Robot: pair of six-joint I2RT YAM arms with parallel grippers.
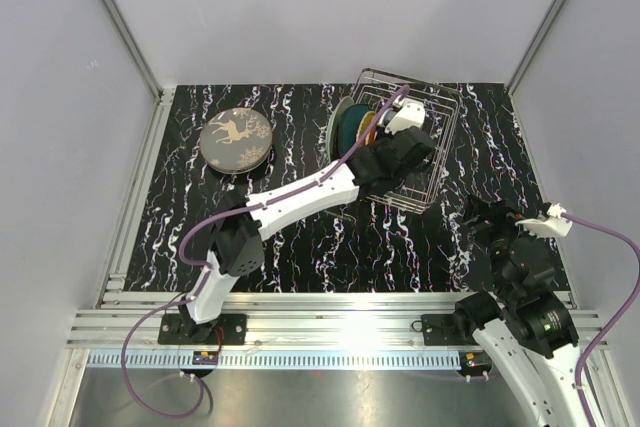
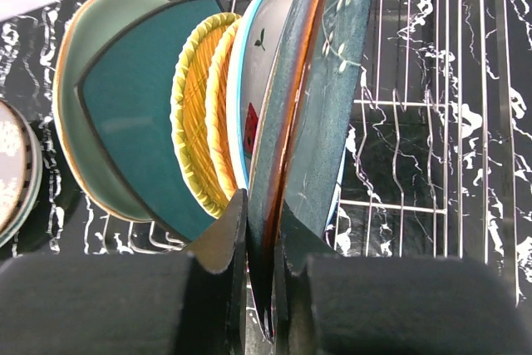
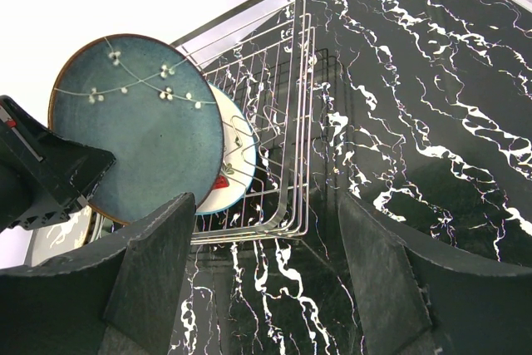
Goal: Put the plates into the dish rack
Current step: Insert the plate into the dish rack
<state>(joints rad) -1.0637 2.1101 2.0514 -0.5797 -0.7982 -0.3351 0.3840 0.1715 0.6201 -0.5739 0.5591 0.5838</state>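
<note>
My left gripper is holding the raised dark blue plate above the wire slot beside the white watermelon-patterned plate, so it should lower the plate into that slot and release the dark blue plate's rim.
My left gripper (image 2: 262,222) is shut on the upper rim of a dark blue plate (image 2: 320,106) with white blossoms and a brown edge, held upright over the dish rack (image 1: 445,147). Standing in the rack to its left are a white watermelon-patterned plate (image 2: 258,64), a yellow-orange plate (image 2: 199,114), a dark teal plate (image 2: 133,122) and a mint-green plate (image 2: 91,64). The grey-brown deer plate (image 1: 236,139) lies flat on the table, left of the rack. My right gripper (image 3: 266,288) hangs open and empty over the table, near the rack's (image 3: 283,81) front right corner.
The black marbled tabletop (image 1: 300,237) is walled by white panels at the back and both sides. The left arm (image 1: 300,197) stretches diagonally across the middle toward the rack. The rack's right half (image 2: 432,81) holds only bare wire slots.
</note>
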